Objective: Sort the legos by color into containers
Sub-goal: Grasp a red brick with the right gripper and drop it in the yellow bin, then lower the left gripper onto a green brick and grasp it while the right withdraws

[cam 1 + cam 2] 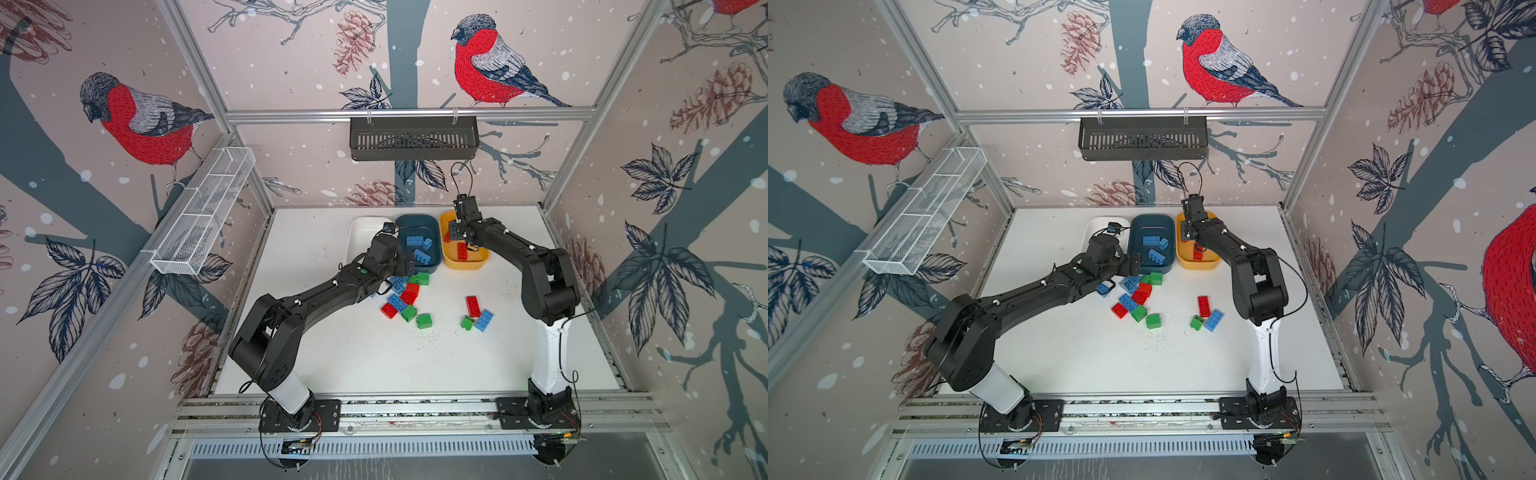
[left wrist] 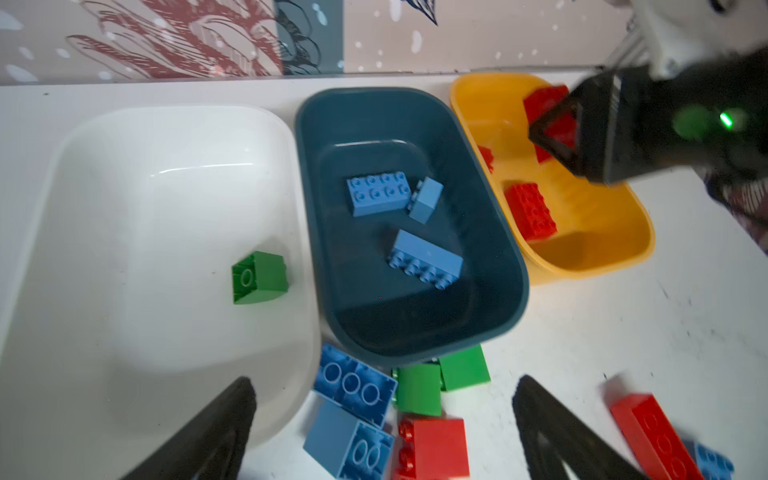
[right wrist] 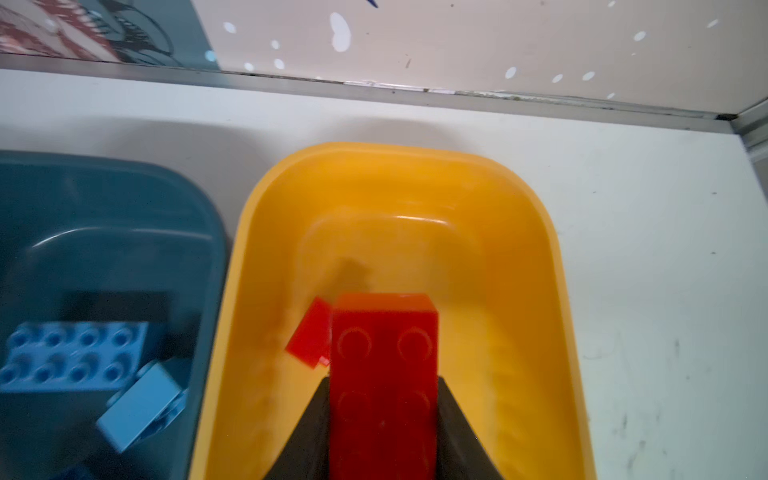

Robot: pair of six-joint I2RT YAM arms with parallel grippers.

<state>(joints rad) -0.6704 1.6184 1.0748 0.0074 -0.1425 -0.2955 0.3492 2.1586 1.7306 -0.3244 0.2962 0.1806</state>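
Note:
The green lego (image 1: 424, 321) at the near end of the loose pile is below my left gripper and closer to my base, so my left gripper should next move back and down onto it.
My right gripper (image 3: 383, 380) is shut on an oblong red lego (image 3: 384, 332) that hangs over the yellow container (image 3: 536, 257), where other red legos (image 2: 530, 212) lie. The teal container (image 2: 374, 93) holds three blue legos (image 2: 378, 195). A single green lego (image 2: 259, 276) lies in the white container (image 2: 166, 112). My left gripper (image 2: 385, 382) is open and holds nothing, above the loose pile of blue, green and red legos (image 1: 405, 297) just in front of the white and teal containers. Further right on the table lie a red (image 1: 473, 305), a green (image 1: 467, 322) and a blue lego (image 1: 484, 320).
A black slotted basket (image 1: 413, 139) hangs on the back wall. A long white wire-mesh tray (image 1: 203, 212) is fixed to the left wall. The three containers stand side by side at the back of the white table (image 1: 374, 357).

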